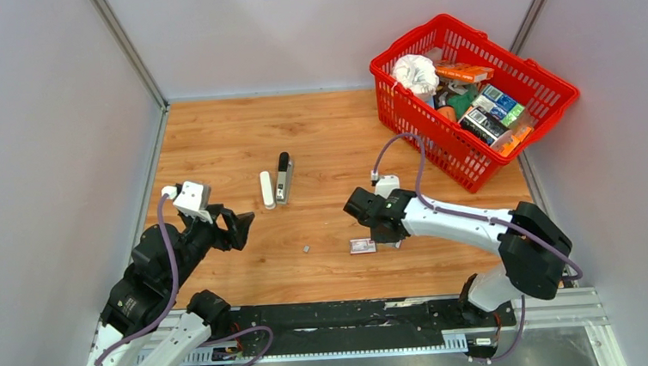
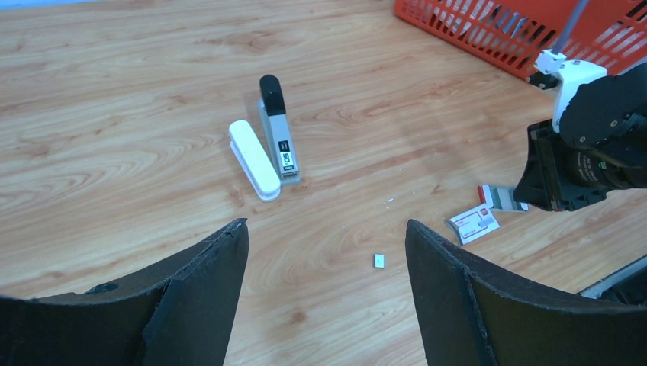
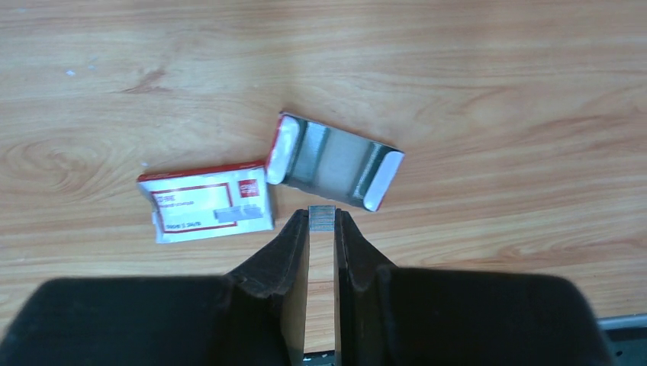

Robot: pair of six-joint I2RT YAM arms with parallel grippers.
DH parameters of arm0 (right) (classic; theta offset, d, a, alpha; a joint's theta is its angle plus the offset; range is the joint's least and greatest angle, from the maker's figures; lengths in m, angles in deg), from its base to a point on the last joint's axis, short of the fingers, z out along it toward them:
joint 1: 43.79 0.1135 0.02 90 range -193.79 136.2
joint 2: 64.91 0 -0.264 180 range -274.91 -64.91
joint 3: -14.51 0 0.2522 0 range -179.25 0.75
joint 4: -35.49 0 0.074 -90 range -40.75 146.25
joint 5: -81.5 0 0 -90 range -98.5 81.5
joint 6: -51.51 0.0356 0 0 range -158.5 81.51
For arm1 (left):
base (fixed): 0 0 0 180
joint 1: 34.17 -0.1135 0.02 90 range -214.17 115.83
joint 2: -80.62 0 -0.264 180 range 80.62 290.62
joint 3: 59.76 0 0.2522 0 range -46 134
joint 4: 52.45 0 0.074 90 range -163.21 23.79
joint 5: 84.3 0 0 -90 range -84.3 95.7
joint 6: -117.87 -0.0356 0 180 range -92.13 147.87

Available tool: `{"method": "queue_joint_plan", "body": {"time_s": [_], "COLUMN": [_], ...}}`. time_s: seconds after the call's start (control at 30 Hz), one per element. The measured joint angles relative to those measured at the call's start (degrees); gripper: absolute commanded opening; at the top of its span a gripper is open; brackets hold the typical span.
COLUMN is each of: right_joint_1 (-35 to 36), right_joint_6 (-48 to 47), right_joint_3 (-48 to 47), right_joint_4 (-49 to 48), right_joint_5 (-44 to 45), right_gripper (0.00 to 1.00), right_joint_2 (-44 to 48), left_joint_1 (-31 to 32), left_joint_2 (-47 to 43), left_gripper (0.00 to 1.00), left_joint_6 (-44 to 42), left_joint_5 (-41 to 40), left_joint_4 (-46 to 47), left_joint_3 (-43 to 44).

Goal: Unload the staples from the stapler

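Note:
I will next turn my right gripper to match the grey box tray (image 3: 333,162), because it lies skewed. Then I will bring the staples down into the tray's empty middle.
The stapler (image 1: 283,177) stands closed at mid-table, its grey-and-black body (image 2: 278,133) beside a separate white object (image 2: 254,158). My right gripper (image 3: 322,223) is shut on a short silver strip of staples (image 3: 322,216), held just above the wood next to an open grey box tray (image 3: 333,162) and a red-and-white box sleeve (image 3: 206,203). In the top view the right gripper (image 1: 387,241) hovers by that box (image 1: 362,247). A tiny loose staple bit (image 2: 379,261) lies on the wood. My left gripper (image 2: 326,229) is open and empty, well short of the stapler.
A red plastic basket (image 1: 400,91) full of packets stands at the back right. Grey walls close in the table (image 1: 214,139) on the left, back and right. The arm bases and a black rail (image 1: 339,320) run along the near edge.

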Motion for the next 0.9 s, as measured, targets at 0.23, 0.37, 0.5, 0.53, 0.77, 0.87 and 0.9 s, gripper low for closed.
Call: {"method": "queue_joint_plan", "body": {"time_s": [0.23, 0.37, 0.5, 0.53, 0.77, 0.87, 0.9], "right_joint_1": [-2.14, -2.6, -3.1, -3.3, -4.98, -5.84, -6.08], "right_joint_6": [4.83, 7.93, 10.4, 10.95, 13.35, 13.75, 13.77], "right_joint_3": [3.41, 3.45, 3.45, 3.5, 4.55, 5.27, 5.27], "right_joint_4": [0.0, -0.2, -0.24, -0.26, -1.16, -2.03, -2.29], "right_joint_5": [0.66, 1.09, 1.66, 1.88, 2.4, 2.23, 2.19], "right_gripper": [0.13, 0.13, 0.13, 0.13, 0.13, 0.13, 0.13], "right_joint_2": [2.14, 2.14, 2.14, 2.12, 1.84, 1.73, 1.53], "left_joint_1": [0.0, 0.0, 0.0, 0.0, 0.0, 0.0, 0.0], "left_joint_2": [0.0, -0.02, -0.17, -0.24, -0.44, -0.46, -0.46], "left_gripper": [0.82, 0.82, 0.82, 0.82, 0.82, 0.82, 0.82], "left_joint_6": [-0.09, -0.11, -0.11, -0.11, -0.24, -0.26, -0.26], "left_joint_5": [0.28, 0.57, 0.9, 0.94, 1.6, 1.7, 1.75], "left_joint_4": [0.0, 0.0, 0.0, 0.02, 0.0, 0.0, 0.0], "left_joint_3": [0.0, 0.0, -0.02, -0.07, -0.37, -0.37, -0.37]}}
